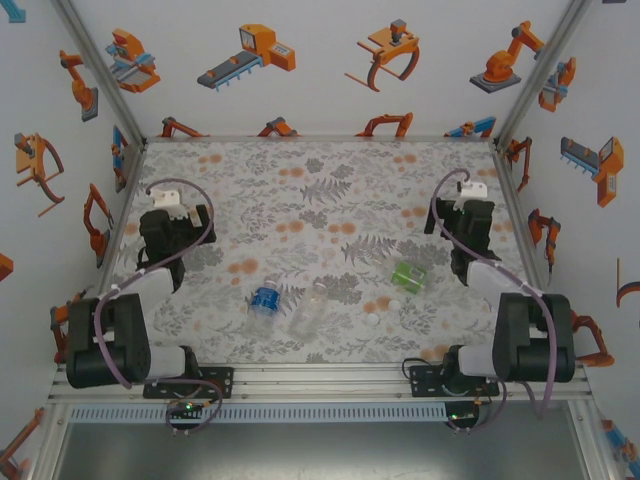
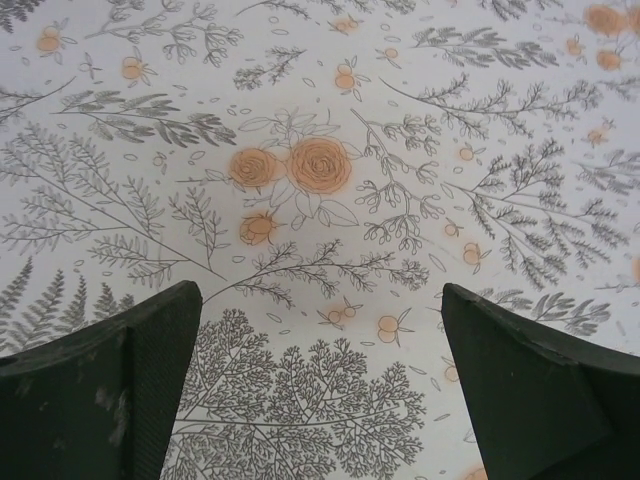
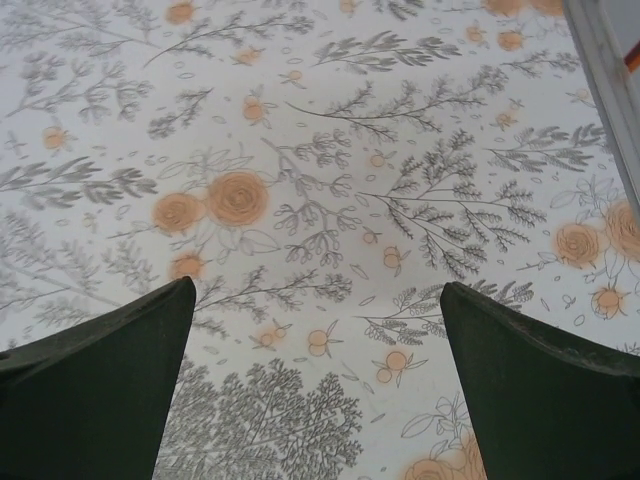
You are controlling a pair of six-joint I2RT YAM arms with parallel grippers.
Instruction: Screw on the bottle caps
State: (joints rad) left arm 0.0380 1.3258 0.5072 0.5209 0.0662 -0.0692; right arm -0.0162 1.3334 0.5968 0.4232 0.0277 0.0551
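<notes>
My right gripper moves back next, turns in line with the green bottle [image 1: 407, 277] and lowers onto its body, since the green bottle lies slantwise below and back toward my base.
Three bottles lie on the floral tablecloth near the front middle: one clear with a blue label [image 1: 265, 298], one plain colourless [image 1: 308, 312] beside it, and a green-tinted one [image 1: 409, 274] to the right. Two tiny white bottle caps [image 1: 372, 320] [image 1: 395, 304] rest loose between the colourless and green bottles. My left gripper [image 1: 175, 222] [image 2: 320, 380] hovers over the cloth at the left, well away from the bottles, open with nothing between its fingers. At the right, behind the green bottle, my right gripper [image 1: 470, 228] [image 3: 318, 380] stands open and empty too.
White walls printed with orange robot pictures enclose the table on three sides. An aluminium frame post [image 3: 610, 70] runs along the right edge. The arm bases [image 1: 190, 380] [image 1: 450, 378] sit on the rail at the front edge.
</notes>
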